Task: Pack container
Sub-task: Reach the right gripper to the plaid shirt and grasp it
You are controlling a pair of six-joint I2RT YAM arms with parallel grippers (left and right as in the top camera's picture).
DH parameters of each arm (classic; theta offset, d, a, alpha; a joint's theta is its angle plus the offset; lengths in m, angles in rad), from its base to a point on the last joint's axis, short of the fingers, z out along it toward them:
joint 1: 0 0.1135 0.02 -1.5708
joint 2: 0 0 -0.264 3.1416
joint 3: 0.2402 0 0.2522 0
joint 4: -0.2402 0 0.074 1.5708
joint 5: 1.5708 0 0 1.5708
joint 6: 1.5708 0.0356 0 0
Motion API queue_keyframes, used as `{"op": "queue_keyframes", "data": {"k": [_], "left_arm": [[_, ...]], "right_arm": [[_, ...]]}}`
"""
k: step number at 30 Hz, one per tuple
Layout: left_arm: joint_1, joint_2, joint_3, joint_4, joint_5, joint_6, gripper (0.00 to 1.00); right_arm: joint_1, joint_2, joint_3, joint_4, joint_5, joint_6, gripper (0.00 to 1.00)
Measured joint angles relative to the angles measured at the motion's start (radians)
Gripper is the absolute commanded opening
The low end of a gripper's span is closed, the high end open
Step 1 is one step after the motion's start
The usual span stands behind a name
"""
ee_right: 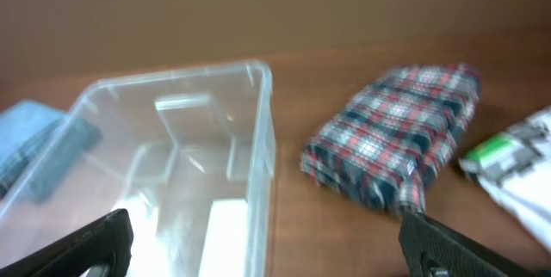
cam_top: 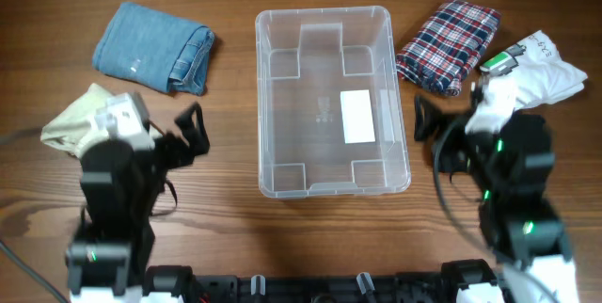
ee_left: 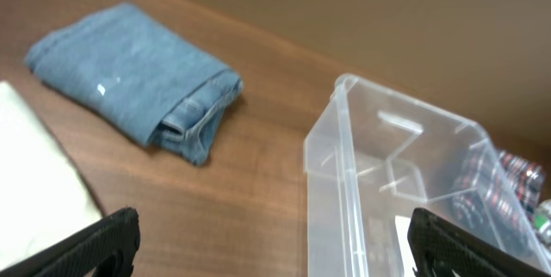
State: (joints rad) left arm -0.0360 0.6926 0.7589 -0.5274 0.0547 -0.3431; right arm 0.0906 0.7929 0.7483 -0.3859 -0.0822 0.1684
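Observation:
I should reach outward and down with my right gripper next, onto the folded plaid cloth's edge by the white garment, because the cloth lies outward of the gripper and below it.
The clear plastic container stands empty at the table's middle, a white label on its base. It also shows in the left wrist view and the right wrist view. A folded blue denim piece lies to its left, with a cream cloth below it. A folded plaid cloth and a white garment with a green tag lie to its right. My left gripper is open and empty left of the container. My right gripper is open and empty to its right.
The wooden table carries everything. Cables run beside both arms, one near the right arm. A black rail lines the front edge.

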Motion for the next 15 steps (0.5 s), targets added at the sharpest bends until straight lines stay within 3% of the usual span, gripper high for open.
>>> {"op": "queue_keyframes", "data": {"k": [5,8,13,15], "left_arm": [[0.0,0.299,0.322,-0.303,0.0,0.001,1.0],[0.0,0.375,0.412,-0.402,0.0,0.001,1.0],[0.0,0.383,0.422,-0.414,0.0,0.001,1.0],[0.0,0.383,0.422,-0.409,0.0,0.001,1.0]], "right_arm": [[-0.021,0.385,0.464,-0.379,-0.004,0.003,1.0],[-0.049,0.563,0.685,-0.584,-0.024,0.004,1.0],[-0.062,0.648,0.743,-0.56,0.002,0.003,1.0],[-0.117,0.697,0.747,-0.452,-0.011,-0.01,1.0]]}}
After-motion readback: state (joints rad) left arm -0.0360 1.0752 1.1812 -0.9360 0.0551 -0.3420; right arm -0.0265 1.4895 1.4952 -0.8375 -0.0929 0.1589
